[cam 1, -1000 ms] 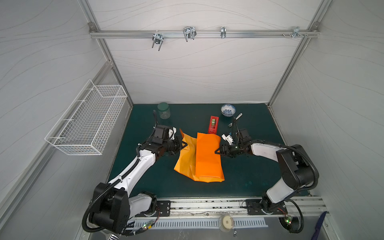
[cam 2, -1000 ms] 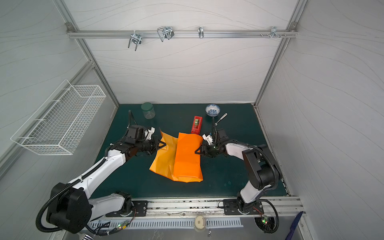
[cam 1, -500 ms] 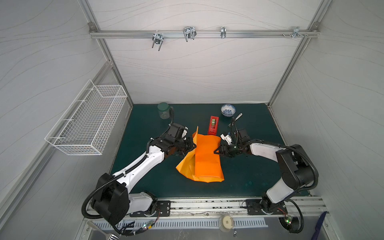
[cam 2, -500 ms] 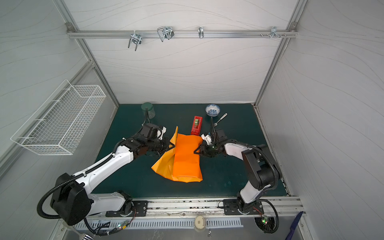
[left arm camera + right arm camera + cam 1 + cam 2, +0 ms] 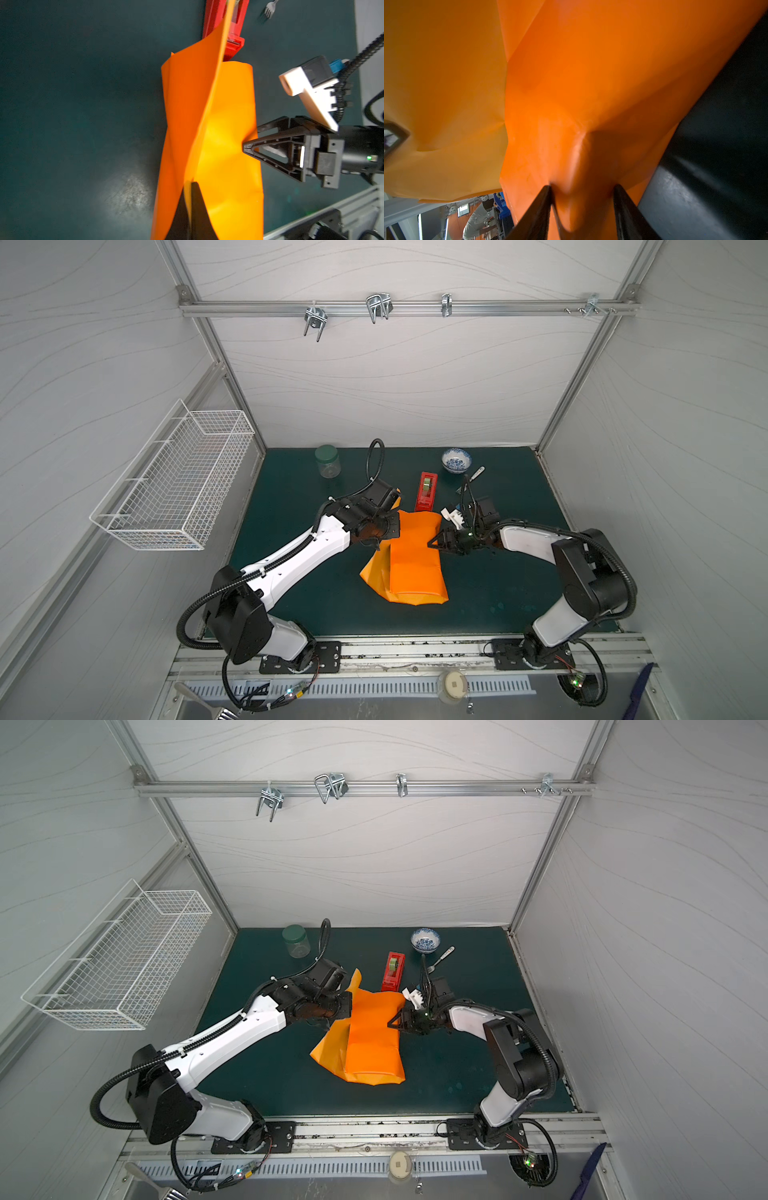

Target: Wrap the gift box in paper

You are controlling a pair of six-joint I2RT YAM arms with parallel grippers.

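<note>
The left gripper moves down and away from the paper's folded part onto the bare mat on the basket's side next. It releases the flap's edge there, since the paper's flap stands raised.
The orange paper lies folded on the green mat in both top views. The gift box is hidden, with paper all around where it would be. My left gripper is shut on the edge of the paper's left flap and holds it raised on edge over the folded part. My right gripper meets the paper's right side. Its jaws stand part-way apart, pressed onto a bulge of paper between them.
A red tape dispenser lies just behind the paper. Further back stand a green-lidded jar and a blue-patterned bowl, with a fork beside it. A white wire basket hangs on the left wall.
My left gripper has carried the paper's left flap rightward and up, from lying out at the left to standing over the folded part. The right arm has stayed still.
</note>
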